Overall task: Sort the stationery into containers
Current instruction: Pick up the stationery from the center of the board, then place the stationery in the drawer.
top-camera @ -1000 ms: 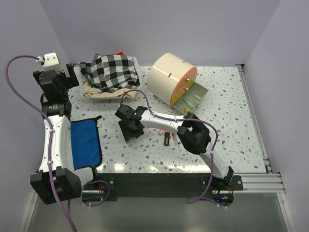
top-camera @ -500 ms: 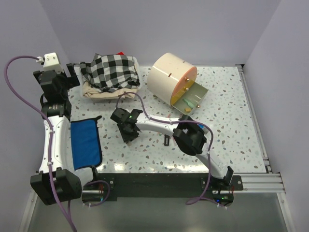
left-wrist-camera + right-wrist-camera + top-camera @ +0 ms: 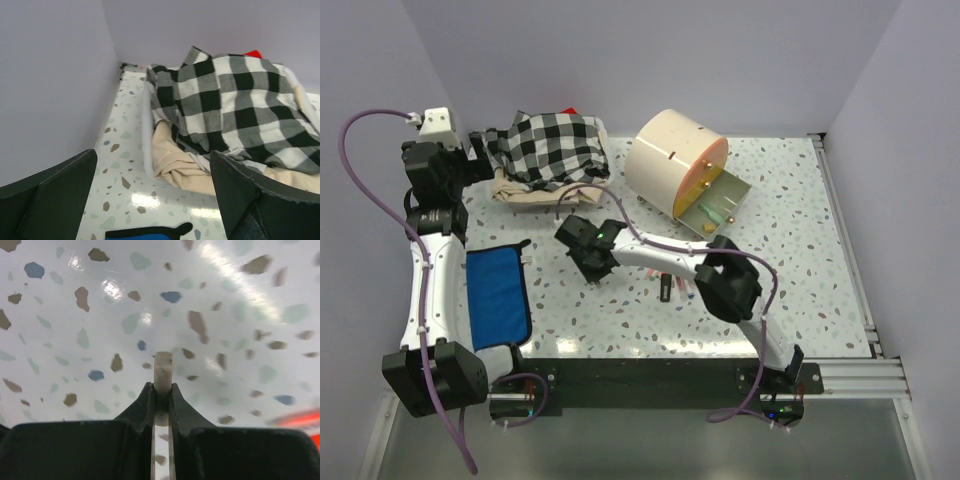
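Observation:
The cabinet's drawer stands open with small items inside. My right gripper lifts next and carries the eraser [image 3: 163,366] outward over that drawer to release it.
The right wrist view shows my right gripper [image 3: 162,388] shut on a small beige eraser [image 3: 163,366], which sticks out past the fingertips just above the speckled table. From above, the right gripper [image 3: 594,264] is left of the table's centre. The cream drum-shaped cabinet [image 3: 668,160] stands at the back, with one drawer [image 3: 723,203] pulled out and holding a few small items. Pink and red pens [image 3: 682,290] and a small black item [image 3: 665,289] lie under the right forearm. My left gripper [image 3: 480,166] hangs open and empty at the far left [image 3: 155,200].
A black-and-white checked cloth [image 3: 550,145] lies piled on beige fabric [image 3: 185,167] at the back left, just ahead of the left gripper. Along the left arm lies a blue cloth [image 3: 498,295]. Walls close the left and back sides.
My right gripper has closed onto the beige eraser, after shifting a little left and then back. The left wrist has turned slightly towards the checked cloth.

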Controlling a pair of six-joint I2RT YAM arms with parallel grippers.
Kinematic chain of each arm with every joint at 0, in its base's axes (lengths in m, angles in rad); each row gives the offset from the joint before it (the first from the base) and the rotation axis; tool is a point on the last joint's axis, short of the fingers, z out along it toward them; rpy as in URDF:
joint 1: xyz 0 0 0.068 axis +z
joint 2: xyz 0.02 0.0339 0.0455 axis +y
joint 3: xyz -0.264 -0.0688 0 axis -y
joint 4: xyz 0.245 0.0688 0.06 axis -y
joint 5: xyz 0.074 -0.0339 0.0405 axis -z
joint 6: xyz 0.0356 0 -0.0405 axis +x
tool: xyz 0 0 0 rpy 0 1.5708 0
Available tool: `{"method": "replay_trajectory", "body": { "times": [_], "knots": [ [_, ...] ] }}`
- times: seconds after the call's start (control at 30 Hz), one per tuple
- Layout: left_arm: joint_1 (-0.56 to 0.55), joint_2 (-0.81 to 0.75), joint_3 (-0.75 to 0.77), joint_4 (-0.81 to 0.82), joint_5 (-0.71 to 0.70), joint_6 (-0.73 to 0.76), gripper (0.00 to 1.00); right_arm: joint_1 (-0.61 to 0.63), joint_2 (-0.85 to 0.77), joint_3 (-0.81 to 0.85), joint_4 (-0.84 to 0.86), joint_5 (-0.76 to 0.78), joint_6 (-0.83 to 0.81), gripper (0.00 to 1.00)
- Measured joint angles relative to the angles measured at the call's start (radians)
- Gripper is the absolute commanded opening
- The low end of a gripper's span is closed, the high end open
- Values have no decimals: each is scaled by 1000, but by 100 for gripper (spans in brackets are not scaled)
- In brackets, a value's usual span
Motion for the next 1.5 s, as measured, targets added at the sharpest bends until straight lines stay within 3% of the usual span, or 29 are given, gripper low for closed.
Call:
{"method": "replay_trajectory", "body": {
  "times": [0.3, 0.47, 0.63, 0.9, 1.2, 1.23, 1.27, 1.37, 1.5],
  "knots": [
    [-32, 19, 73, 12, 388, 26, 99, -225, -651, -320, 145, 74, -383, 0],
    [-136, 129, 246, 11, 441, 61, 100, -431, -813, -440, 155, 68, -439, 0],
    [-174, 216, 354, 25, 453, 65, 100, -597, -806, -537, 161, 36, -451, 0],
    [-177, 374, 491, 38, 479, 39, 100, -820, -702, -545, 183, -78, -373, 0],
    [-180, 446, 541, 30, 482, 40, 100, -842, -584, -549, 235, -188, -347, 0],
    [-181, 447, 541, 30, 482, 42, 100, -842, -573, -543, 236, -193, -340, 6],
    [-183, 447, 541, 30, 481, 42, 100, -842, -558, -535, 239, -198, -333, 22],
    [-193, 447, 542, 29, 482, 43, 100, -847, -509, -507, 243, -214, -312, 38],
    [-215, 463, 570, 26, 482, 53, 100, -856, -477, -489, 234, -225, -298, 45]
  ]
}}
